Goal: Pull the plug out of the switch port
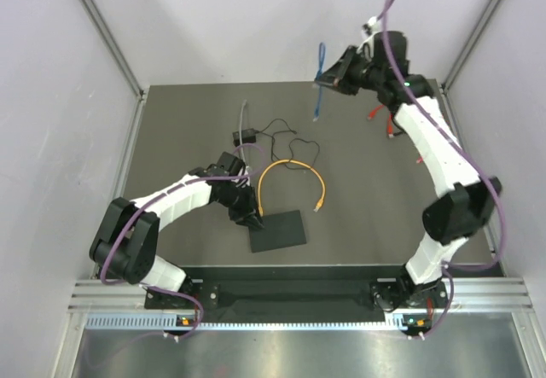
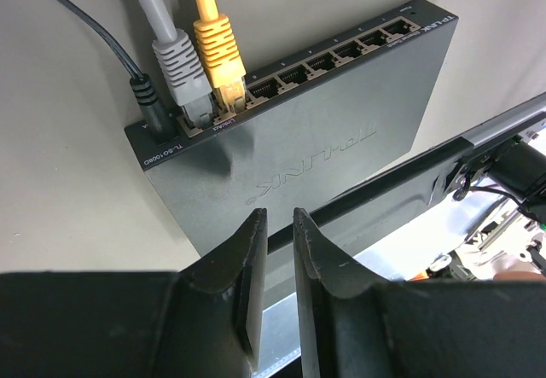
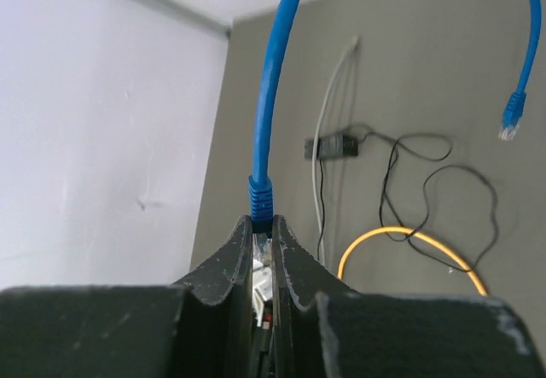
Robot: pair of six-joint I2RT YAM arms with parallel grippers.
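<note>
The blue plug point(image 3: 261, 197) will go over the red-tipped cables next in my right gripper, which will then lower and release it. The cables lie below and to its right in the top view.
The black switch point(image 1: 278, 230) lies flat near the table's front edge. In the left wrist view the switch point(image 2: 324, 130) has a yellow plug point(image 2: 218, 54), a grey plug point(image 2: 181, 71) and a black power plug point(image 2: 145, 96) seated at its left end; the other sockets are bare. My left gripper point(image 2: 277, 216) hovers over the switch's left end, its fingers a narrow gap apart with nothing between them. My right gripper point(image 1: 322, 78) is raised at the far right, shut on a blue plug point(image 3: 261, 197). The blue cable's other end point(image 3: 512, 122) dangles free.
A yellow cable point(image 1: 290, 169) loops beyond the switch, its loose end point(image 1: 321, 203) on the table. A black power adapter point(image 1: 246, 136) with tangled cord and a grey cable point(image 1: 246, 113) lie behind. Red-tipped cables point(image 1: 380, 113) sit at the far right. Pale walls enclose three sides.
</note>
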